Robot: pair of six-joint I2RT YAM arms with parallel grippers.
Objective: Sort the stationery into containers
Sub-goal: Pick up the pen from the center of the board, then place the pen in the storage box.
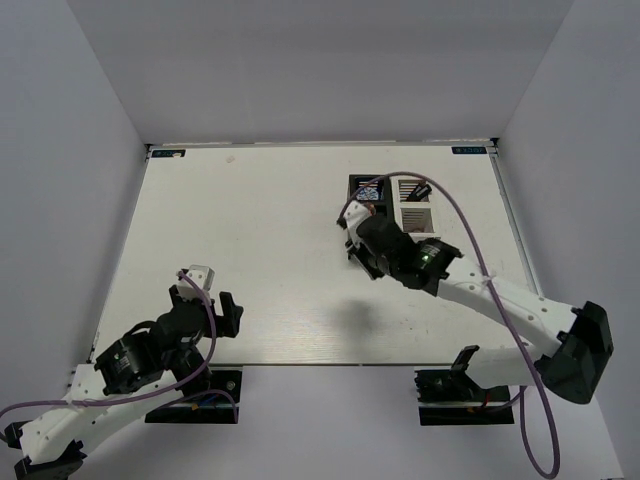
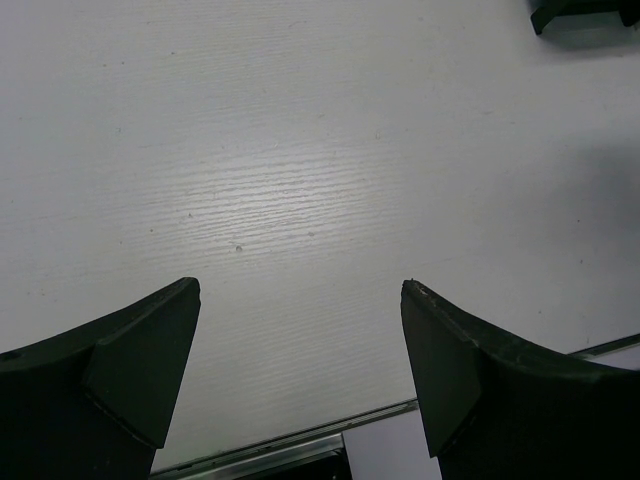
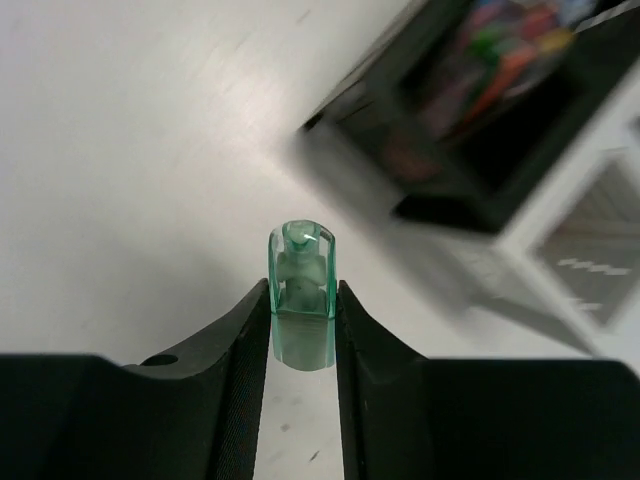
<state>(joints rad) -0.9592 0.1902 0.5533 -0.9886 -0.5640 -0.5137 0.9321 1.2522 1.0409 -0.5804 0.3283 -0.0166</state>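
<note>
My right gripper moves outward and to the right in the top view, over the white organizer box's near section (image 1: 416, 219) (image 3: 606, 235) next. It releases there, because that section shows room.
My right gripper (image 3: 302, 287) is shut on a pale green translucent capsule-shaped piece (image 3: 302, 262), which stands upright between the pads above the table. In the top view this gripper (image 1: 358, 243) hangs just in front of the black organizer box (image 1: 352, 183). That box shows blurred in the right wrist view (image 3: 440, 205), with colourful stationery (image 3: 500, 50) inside. The white organizer box (image 1: 415, 203) stands against its right side and also shows in the right wrist view (image 3: 585, 190). My left gripper (image 2: 300, 300) is open and empty over bare table near the front left (image 1: 205, 300).
The table's front edge (image 2: 300, 440) runs just under the left jaws. A dark object (image 2: 585, 12) sits at the top right corner of the left wrist view. White walls enclose the table on three sides.
</note>
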